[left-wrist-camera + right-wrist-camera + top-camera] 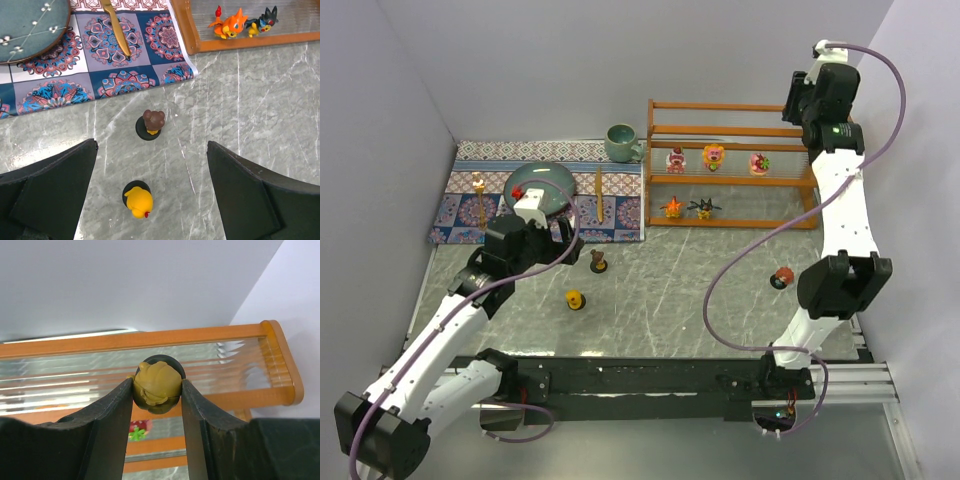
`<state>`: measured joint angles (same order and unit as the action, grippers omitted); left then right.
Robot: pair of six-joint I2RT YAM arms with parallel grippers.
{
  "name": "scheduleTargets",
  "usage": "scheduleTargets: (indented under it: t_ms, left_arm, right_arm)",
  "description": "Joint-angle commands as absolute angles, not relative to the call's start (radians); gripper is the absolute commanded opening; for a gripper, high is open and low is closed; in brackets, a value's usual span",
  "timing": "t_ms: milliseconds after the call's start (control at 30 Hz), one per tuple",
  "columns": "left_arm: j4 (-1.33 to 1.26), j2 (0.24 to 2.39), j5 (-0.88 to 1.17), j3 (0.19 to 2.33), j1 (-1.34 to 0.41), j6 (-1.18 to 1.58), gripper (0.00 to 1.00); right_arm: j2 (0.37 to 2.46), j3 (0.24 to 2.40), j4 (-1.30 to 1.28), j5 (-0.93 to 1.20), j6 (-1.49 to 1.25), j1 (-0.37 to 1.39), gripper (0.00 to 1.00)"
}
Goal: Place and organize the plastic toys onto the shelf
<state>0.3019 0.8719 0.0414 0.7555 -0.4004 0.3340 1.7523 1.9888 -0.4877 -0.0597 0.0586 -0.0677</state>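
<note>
My right gripper needs to bring the olive round-headed toy down between the wooden rails next and release it, since the top level's clear panel (757,118) is bare below my right gripper.
My right gripper (157,383) is shut on an olive-yellow round-headed toy (156,374) with a dark base, held high above the top tier of the wooden shelf (200,335). In the top view the shelf (730,106) carries two pink and red toys (714,155) and a yellow-orange one between them on its middle tier. An orange spiky toy (672,207) and a dark one (704,208) stand on the bottom tier. My left gripper (151,145) hangs open over the table. A yellow toy (138,201) stands on the table well below its fingers, untouched, and a brown toy (152,121) stands just beyond. A red toy (782,278) sits by the right arm.
A patterned mat (550,215) at the left back holds a teal plate (542,185), a teal mug (620,142) and two slim gold-coloured utensils (599,195). A small red plug on my left arm's cable shows over the plate. Walls close in behind and on both sides.
</note>
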Motion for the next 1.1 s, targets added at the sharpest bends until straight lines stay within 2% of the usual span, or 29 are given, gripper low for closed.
scheduleTargets:
  t_ms: [0, 300, 767, 867, 1067]
  left_arm:
    - [0.265, 0.871, 0.075, 0.746, -0.396, 0.314, 0.97]
    - [0.265, 0.882, 0.069, 0.744, -0.396, 0.31, 0.97]
    - [0.265, 0.894, 0.072, 0.742, -0.396, 0.31, 0.97]
    - [0.265, 0.896, 0.071, 0.742, -0.396, 0.31, 0.97]
    - [0.265, 0.896, 0.072, 0.742, -0.396, 0.31, 0.97]
  right_arm:
    - [1.792, 2.066, -0.497, -0.025, 0.084, -0.09, 0.0]
    - [1.861, 2.16, -0.545, -0.003, 0.089, -0.115, 0.0]
    - [1.891, 2.154, -0.544, 0.028, 0.08, -0.127, 0.01]
    - [1.896, 2.157, -0.545, 0.032, 0.077, -0.126, 0.02]
    - [1.905, 2.151, -0.546, 0.026, 0.067, -0.129, 0.13]
